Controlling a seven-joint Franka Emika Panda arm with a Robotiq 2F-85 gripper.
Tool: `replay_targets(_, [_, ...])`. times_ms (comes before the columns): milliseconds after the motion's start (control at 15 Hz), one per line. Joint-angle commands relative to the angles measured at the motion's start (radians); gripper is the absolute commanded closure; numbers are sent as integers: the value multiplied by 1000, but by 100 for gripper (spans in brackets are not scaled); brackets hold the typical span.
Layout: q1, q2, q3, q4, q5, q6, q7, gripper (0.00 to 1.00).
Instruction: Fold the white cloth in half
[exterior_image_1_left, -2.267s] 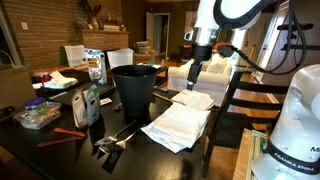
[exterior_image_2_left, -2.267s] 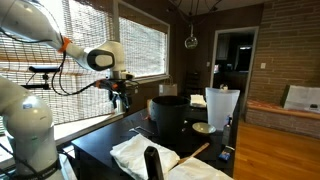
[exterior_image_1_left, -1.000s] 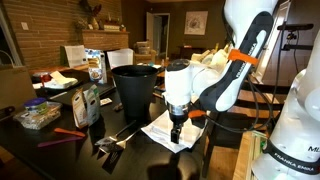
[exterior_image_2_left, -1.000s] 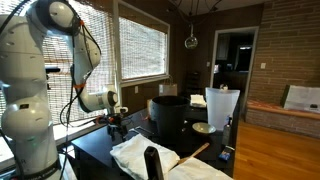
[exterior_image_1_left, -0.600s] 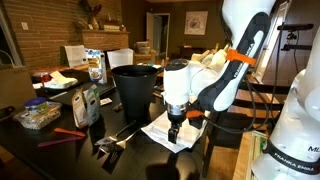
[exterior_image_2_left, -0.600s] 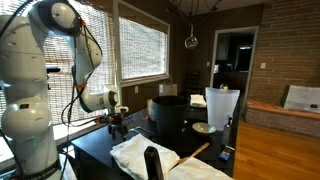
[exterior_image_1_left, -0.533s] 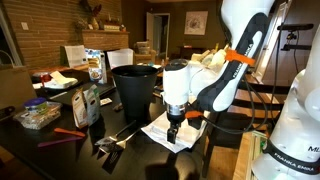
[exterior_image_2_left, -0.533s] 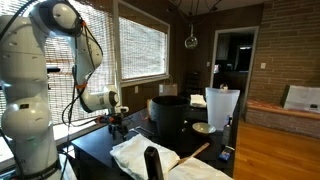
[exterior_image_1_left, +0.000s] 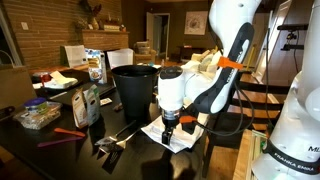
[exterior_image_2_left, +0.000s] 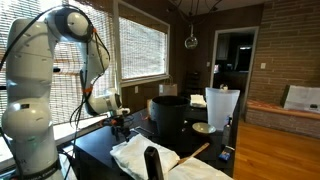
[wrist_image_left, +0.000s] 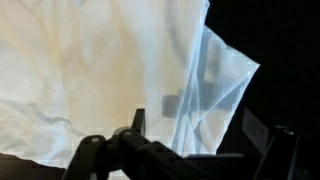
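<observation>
The open fingers of the robot's gripper are already on either side of the raised, thin fold at the cloth's edge (exterior_image_1_left: 178, 132) (wrist_image_left: 192, 115), so the gripper should go down onto it next and close there.
The white cloth (exterior_image_1_left: 182, 137) lies puffy and rumpled on the dark table (exterior_image_1_left: 70, 155), right of the black bin (exterior_image_1_left: 135, 88). It also shows in the other exterior view (exterior_image_2_left: 135, 155) and fills the wrist view (wrist_image_left: 90, 70). My gripper (exterior_image_1_left: 168, 129) is down at the cloth's near edge, seen also in an exterior view (exterior_image_2_left: 120, 128). In the wrist view the gripper (wrist_image_left: 195, 128) is open, its fingers either side of a raised, thin fold at the cloth's edge (wrist_image_left: 215, 85). I cannot tell if the fingers touch the cloth.
The black bin (exterior_image_2_left: 170, 115) stands close beside the cloth. Snack pouches and a box (exterior_image_1_left: 88, 100), a clear food container (exterior_image_1_left: 37, 115), a red tool (exterior_image_1_left: 68, 132) and metal utensils (exterior_image_1_left: 115, 138) crowd the table's left. A dark chair post (exterior_image_2_left: 151, 163) stands in front.
The arm has come down from high above the table to the cloth. Over the last second the gripper has shifted slightly toward the cloth's near edge.
</observation>
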Motion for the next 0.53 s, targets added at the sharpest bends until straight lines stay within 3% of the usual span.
replay_targets(0, [16,97,-29,64,-89,1,82,0])
replay_targets(467, [27,194,-51,125,-109,8,104,0])
